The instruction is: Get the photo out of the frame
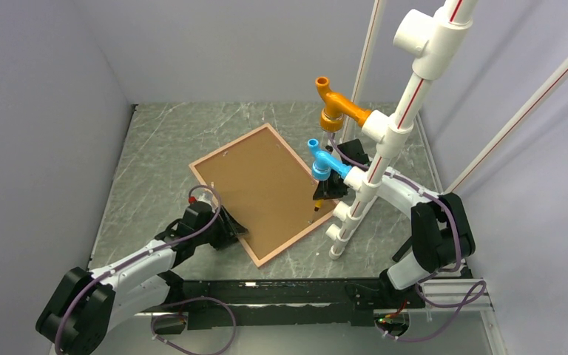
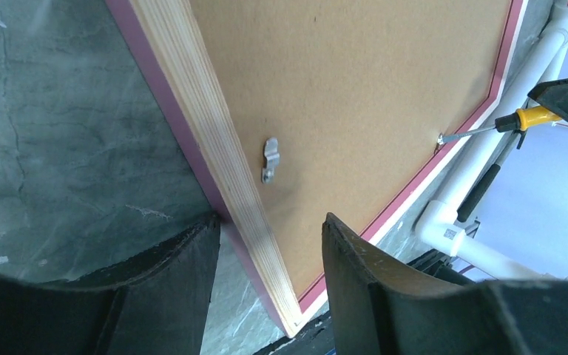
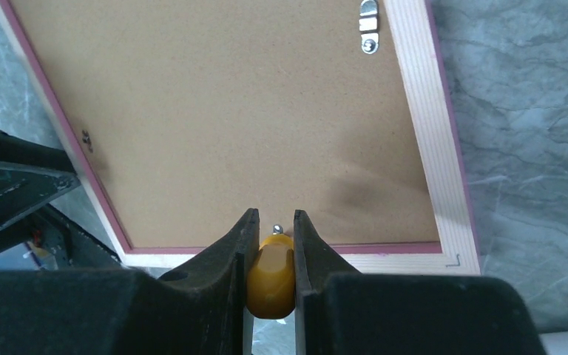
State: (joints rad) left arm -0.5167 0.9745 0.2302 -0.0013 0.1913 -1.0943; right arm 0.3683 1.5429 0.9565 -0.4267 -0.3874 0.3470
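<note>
My right gripper lifts the screwdriver off the board next, carries it outward, lowers and releases it. Bare tabletop lies outward of my gripper, beside the frame [image 1: 229,146].
The frame [image 1: 229,146] lies face down on the table, its pale wood back up, with the brown backing board [image 1: 266,192] set in it. The photo is hidden under the board. My left gripper [image 1: 233,229] is open and straddles the frame's near-left edge [image 2: 214,148], one finger outside it and one over the board [image 2: 355,89]. My right gripper [image 1: 318,198] is shut on a yellow-handled screwdriver [image 3: 270,274]. The screwdriver's metal tip [image 2: 458,134] touches the inner edge of the frame's right side [image 3: 414,111].
A white PVC pipe stand [image 1: 384,148] with an orange fitting [image 1: 336,103] and a blue fitting [image 1: 322,159] rises just right of the frame. Metal hanger clips [image 2: 270,159] [image 3: 368,26] sit on the frame's back. Grey walls enclose the marbled table.
</note>
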